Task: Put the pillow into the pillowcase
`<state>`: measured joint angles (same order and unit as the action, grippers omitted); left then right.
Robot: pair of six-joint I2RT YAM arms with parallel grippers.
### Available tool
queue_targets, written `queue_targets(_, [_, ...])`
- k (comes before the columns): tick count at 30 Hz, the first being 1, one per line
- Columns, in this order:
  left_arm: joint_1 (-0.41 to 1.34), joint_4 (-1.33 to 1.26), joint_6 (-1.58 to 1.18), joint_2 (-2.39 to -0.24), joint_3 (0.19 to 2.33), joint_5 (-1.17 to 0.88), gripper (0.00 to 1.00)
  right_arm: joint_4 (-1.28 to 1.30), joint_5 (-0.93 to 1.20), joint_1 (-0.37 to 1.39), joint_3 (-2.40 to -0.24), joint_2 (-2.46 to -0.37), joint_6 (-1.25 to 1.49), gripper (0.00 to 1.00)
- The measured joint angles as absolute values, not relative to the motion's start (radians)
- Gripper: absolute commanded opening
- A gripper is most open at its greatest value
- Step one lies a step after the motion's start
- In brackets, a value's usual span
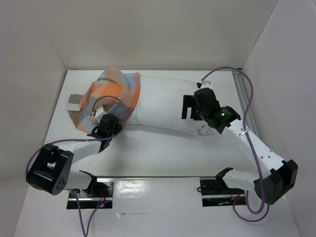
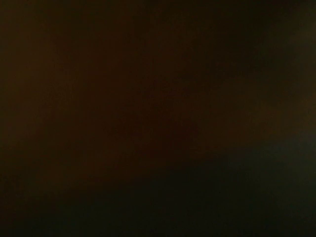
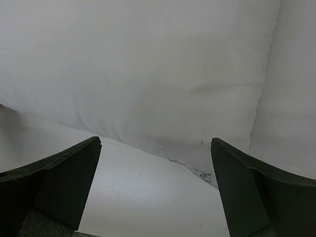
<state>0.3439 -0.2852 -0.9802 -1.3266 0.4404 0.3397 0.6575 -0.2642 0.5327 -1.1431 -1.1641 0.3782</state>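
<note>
The left gripper will next move up and outward, pull the pillowcase's hem over the white pillow beside it and release, because much of the pillow is still uncovered.
The white pillow [image 1: 165, 101] lies across the back of the table. Its left end is inside the checked orange, grey and blue pillowcase [image 1: 116, 91]. My left gripper [image 1: 105, 126] is at the pillowcase's near edge, its fingers hidden by the fabric. The left wrist view is all dark and shows nothing. My right gripper [image 1: 188, 107] is open and empty at the pillow's right part. In the right wrist view the right gripper [image 3: 155, 148] has its two fingers wide apart, with the pillow [image 3: 148, 64] just ahead of them above the table [image 3: 148, 197].
White walls enclose the table [image 1: 163, 153] at the back and both sides. An aluminium rail [image 1: 243, 98] runs along the right edge. A purple cable [image 1: 249, 89] loops above the right arm. A grey flap [image 1: 74, 102] of fabric lies left of the pillowcase.
</note>
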Motion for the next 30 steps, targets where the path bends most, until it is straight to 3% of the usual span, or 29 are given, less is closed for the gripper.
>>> queue_targets(7, [0.343,-0.237,-0.893,-1.240,0.506,0.270,0.00,0.689,-0.265,0.492,-1.058,-1.226,0.436,1.00])
queue_targets(8, [0.344,-0.230,-0.885,-1.227,0.519,0.254,0.00,0.679,-0.263,0.491,-1.052,-1.243,0.440,0.95])
queue_targets(11, [0.369,-0.216,-0.855,-1.210,0.579,0.205,0.00,0.611,-0.238,0.491,-1.020,-1.311,0.439,0.40])
queue_targets(12, [0.390,-0.214,-0.841,-1.214,0.599,0.194,0.00,0.588,-0.221,0.490,-1.012,-1.338,0.446,0.01])
queue_targets(24, [0.693,-0.107,-0.807,-1.469,0.840,0.110,0.00,0.516,-0.185,0.521,-1.050,-1.442,0.479,0.00])
queue_targets(30, [0.672,0.063,-0.738,-1.446,1.001,0.047,0.00,0.516,-0.233,0.514,-1.062,-1.428,0.481,0.00])
